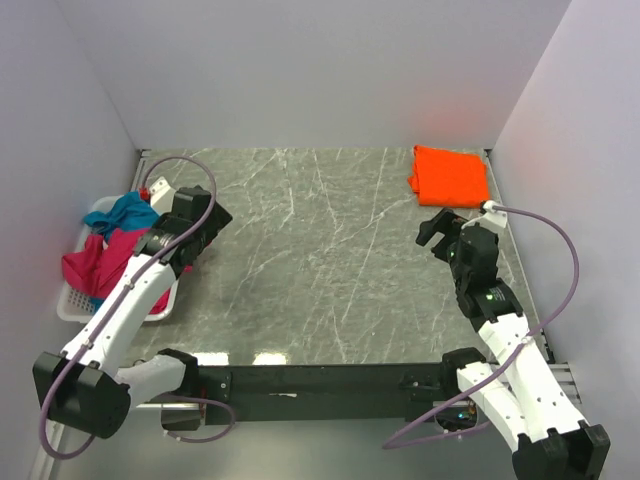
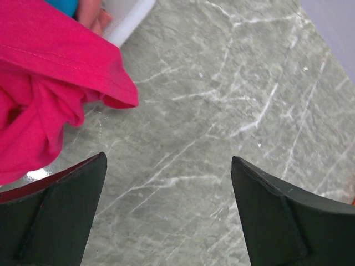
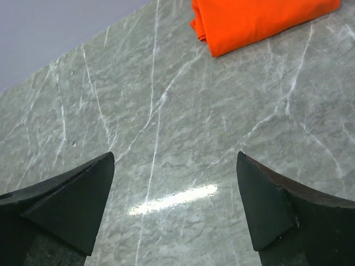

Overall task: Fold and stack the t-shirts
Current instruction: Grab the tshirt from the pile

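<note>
The left gripper swings over and down to the magenta-pink folds beside the teal-blue t-shirt (image 1: 128,211) next, since they lie below it, to its left in the top view.
An orange t-shirt (image 1: 450,176) lies folded at the table's far right corner, also at the top of the right wrist view (image 3: 260,19). A crumpled magenta-pink t-shirt (image 1: 100,262) and a teal-blue t-shirt (image 1: 128,211) fill the white basket (image 1: 70,306) at the left edge; the pink t-shirt (image 2: 44,94) hangs over the basket's rim (image 2: 130,16) onto the table. My left gripper (image 1: 205,232) is open beside the basket, nothing between its fingers (image 2: 66,210). My right gripper (image 1: 438,232) is open just in front of the orange t-shirt, holding nothing.
Grey marble tabletop (image 1: 320,260) spreads between the two arms. White walls close the back and both sides. A black rail (image 1: 320,380) runs along the near edge by the arm bases.
</note>
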### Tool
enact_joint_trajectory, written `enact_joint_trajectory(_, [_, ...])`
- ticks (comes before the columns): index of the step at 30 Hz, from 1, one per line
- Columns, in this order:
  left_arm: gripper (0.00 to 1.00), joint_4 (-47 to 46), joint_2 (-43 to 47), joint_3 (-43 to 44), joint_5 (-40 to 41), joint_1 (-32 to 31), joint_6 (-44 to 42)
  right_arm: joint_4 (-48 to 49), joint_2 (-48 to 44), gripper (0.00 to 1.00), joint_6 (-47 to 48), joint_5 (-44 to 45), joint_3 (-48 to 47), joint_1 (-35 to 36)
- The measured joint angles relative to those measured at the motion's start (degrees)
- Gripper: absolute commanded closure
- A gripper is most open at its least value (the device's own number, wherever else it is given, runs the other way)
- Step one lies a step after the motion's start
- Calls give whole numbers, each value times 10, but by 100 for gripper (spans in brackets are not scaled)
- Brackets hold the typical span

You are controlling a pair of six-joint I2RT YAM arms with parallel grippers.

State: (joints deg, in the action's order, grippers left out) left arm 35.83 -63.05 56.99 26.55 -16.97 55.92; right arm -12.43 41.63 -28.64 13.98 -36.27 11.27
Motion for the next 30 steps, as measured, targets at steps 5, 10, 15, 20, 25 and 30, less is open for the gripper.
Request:
enact_joint_trajectory(5, [1,33,-50,46,23,18,19,9,-5,1,0,-8,3,0])
enact_joint_trajectory(10, [1,62,-103,95,34,94,43,25,-11,0,0,-10,3,0])
enact_joint_trajectory(15, [1,79,-118,106,28,201,63,26,-7,0,0,-15,3,0])
enact_joint_trajectory(20, [1,69,-118,95,5,300,63,29,16,0,4,-31,3,0])
enact_joint_trajectory(25, [1,57,-130,64,-21,345,63,29,54,0,6,-35,3,0])
enact_joint_trajectory(30, [37,38,-156,45,-46,380,60,24,77,1,6,-41,3,0])
